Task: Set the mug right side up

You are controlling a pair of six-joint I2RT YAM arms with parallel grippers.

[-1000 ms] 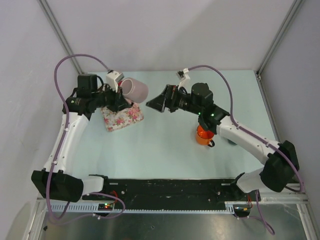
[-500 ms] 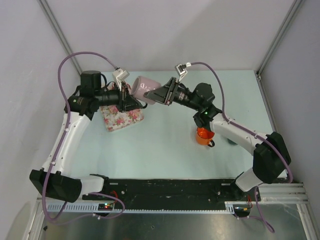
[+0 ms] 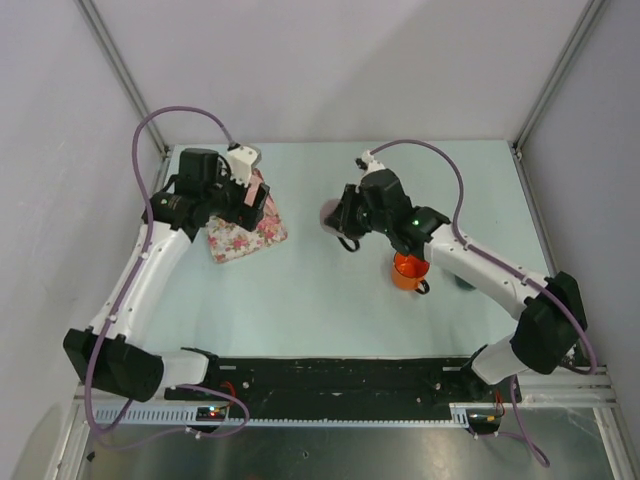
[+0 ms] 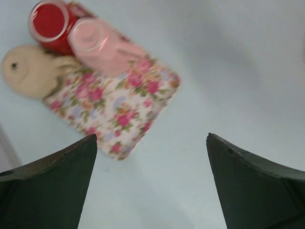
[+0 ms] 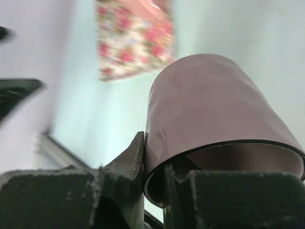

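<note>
The robot's right gripper will next go back down toward the bare tabletop (image 3: 362,268) beside the orange mug, as that spot is clear, turning the held mug (image 3: 328,213) upright and then releasing it.
The mug (image 5: 209,105) is mauve-pink with a dark rim, and its mouth faces the right wrist camera. My right gripper (image 5: 155,152) is shut on its rim, with one finger outside the wall and one inside. In the top view only a sliver of the mug (image 3: 328,213) shows left of the right gripper (image 3: 342,216), held above the middle of the table. My left gripper (image 3: 258,200) hangs over the floral cloth (image 3: 245,235). It stands open (image 4: 150,138) with nothing between its fingers.
On the floral cloth (image 4: 119,102) lie a red cup (image 4: 50,21) and a pink cup (image 4: 95,40), with a beige toy (image 4: 28,69) beside them. An orange mug (image 3: 408,270) stands under the right forearm. Walls close off the left, back and right of the table.
The mug passed from my left gripper to my right. The left opened and drew back left over the cloth. The right shut on the rim and carried the mug toward the table's middle.
</note>
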